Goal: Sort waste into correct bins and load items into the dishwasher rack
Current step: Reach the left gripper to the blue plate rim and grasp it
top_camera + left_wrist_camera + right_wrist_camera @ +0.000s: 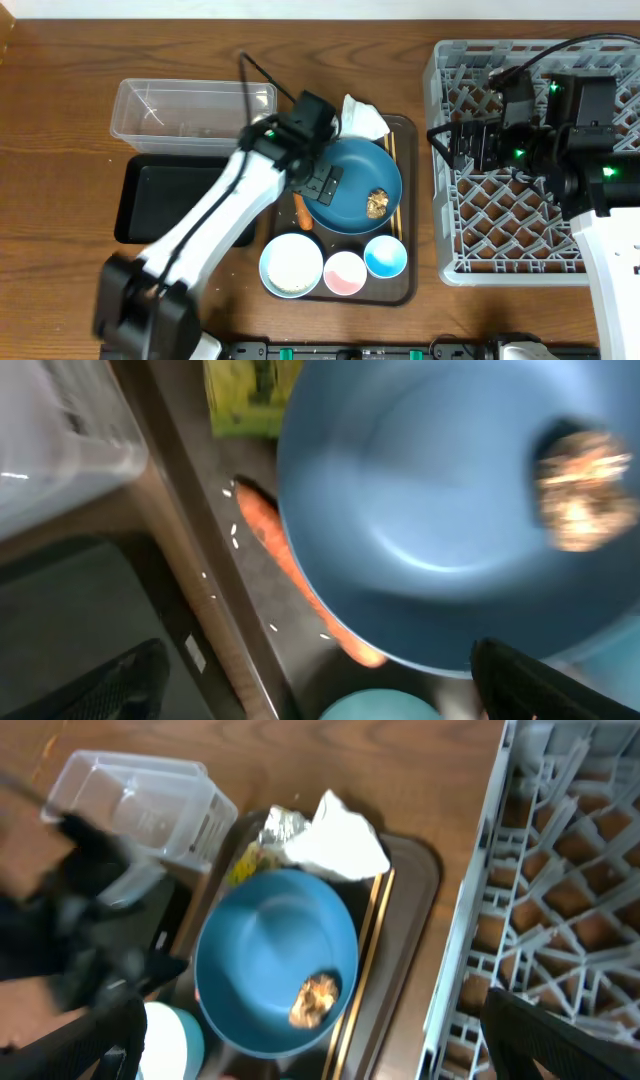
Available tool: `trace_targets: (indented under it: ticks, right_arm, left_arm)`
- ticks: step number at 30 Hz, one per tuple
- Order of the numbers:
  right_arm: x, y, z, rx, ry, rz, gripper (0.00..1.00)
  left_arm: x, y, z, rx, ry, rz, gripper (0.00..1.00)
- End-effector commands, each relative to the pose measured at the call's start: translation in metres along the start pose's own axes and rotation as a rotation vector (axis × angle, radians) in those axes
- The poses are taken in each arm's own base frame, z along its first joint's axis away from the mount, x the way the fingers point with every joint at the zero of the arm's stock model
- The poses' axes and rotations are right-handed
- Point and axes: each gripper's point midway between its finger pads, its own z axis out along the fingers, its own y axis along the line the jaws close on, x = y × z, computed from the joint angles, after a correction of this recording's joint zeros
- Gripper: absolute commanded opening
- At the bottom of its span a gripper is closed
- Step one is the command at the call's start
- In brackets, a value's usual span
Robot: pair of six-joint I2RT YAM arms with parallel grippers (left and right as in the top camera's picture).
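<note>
My open left gripper moves down next to straddle the dark blue dish's rim (pixel 310 207) beside the orange carrot (pixel 285 560), since that part of the dish's rim is below the gripper.
The dark blue dish (pixel 355 180) lies on the brown tray and holds a brown food lump (pixel 377 204). My left gripper (pixel 322 185) hangs open and empty over the dish's left rim, above the orange carrot (pixel 285 560) and scattered rice grains (pixel 235 538). The wrapper (pixel 245 395) and the tissue (pixel 362 118) lie at the tray's far end. The chopsticks (pixel 362 960) run along the dish's right side. The bowl (pixel 291 265), pink cup (pixel 345 272) and blue cup (pixel 385 257) stand in front. My right gripper (pixel 455 148) is open and empty at the left edge of the rack (pixel 520 230).
The clear tub (pixel 190 115) stands at the back left, with the black tray (pixel 160 200) just in front of it. The brown serving tray (pixel 405 290) sits between these bins and the rack. Bare wooden table lies all around them.
</note>
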Motion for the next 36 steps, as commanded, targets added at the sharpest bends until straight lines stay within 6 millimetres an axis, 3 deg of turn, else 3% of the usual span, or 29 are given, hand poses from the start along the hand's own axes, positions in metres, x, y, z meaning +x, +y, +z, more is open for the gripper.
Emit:
trace_targets:
  ticks: [1,3,5,10,12,15,19,22,26,36]
  right_arm:
    - [0.0,0.006,-0.002,-0.016,0.013,0.009,0.99]
    - [0.001,0.004,-0.002,-0.007,0.016,0.01,0.99]
    - [0.001,0.004,-0.002,-0.004,0.016,0.011,0.99]
    - [0.001,0.004,-0.002,-0.004,0.017,0.011,0.99]
    - [0.002,0.004,-0.002,-0.004,0.018,0.012,0.99]
    - [0.002,0.004,-0.002,-0.004,0.021,0.013,0.99]
    - [0.001,0.004,-0.002,-0.004,0.014,0.009,0.99]
    - [-0.002,0.004,-0.002,-0.005,0.003,0.004,0.99]
    - [-0.002,0.004,-0.002,-0.005,0.003,0.004,0.99]
    - [-0.002,0.004,-0.002,-0.005,0.003,0.004,0.99]
  left_arm:
    - [0.005,0.013,0.027,-0.049,0.063,-0.051,0.96]
    - [0.004,0.008,0.042,-0.007,0.086,-0.061,0.95]
    - [0.004,0.004,0.056,0.025,0.107,-0.068,0.88]
    - [0.012,0.003,0.089,0.022,0.174,-0.047,0.59]
    - [0.015,0.006,0.096,0.01,0.189,-0.038,0.56]
    - [0.014,0.006,0.095,0.01,0.188,-0.041,0.56]
    - [0.008,-0.001,0.096,0.052,0.162,-0.044,0.39]
    - [-0.002,-0.007,0.097,0.085,0.125,-0.046,0.34]
    - [-0.013,-0.009,0.098,0.095,0.081,-0.045,0.22]
    - [-0.018,-0.009,0.098,0.097,0.061,-0.045,0.2]
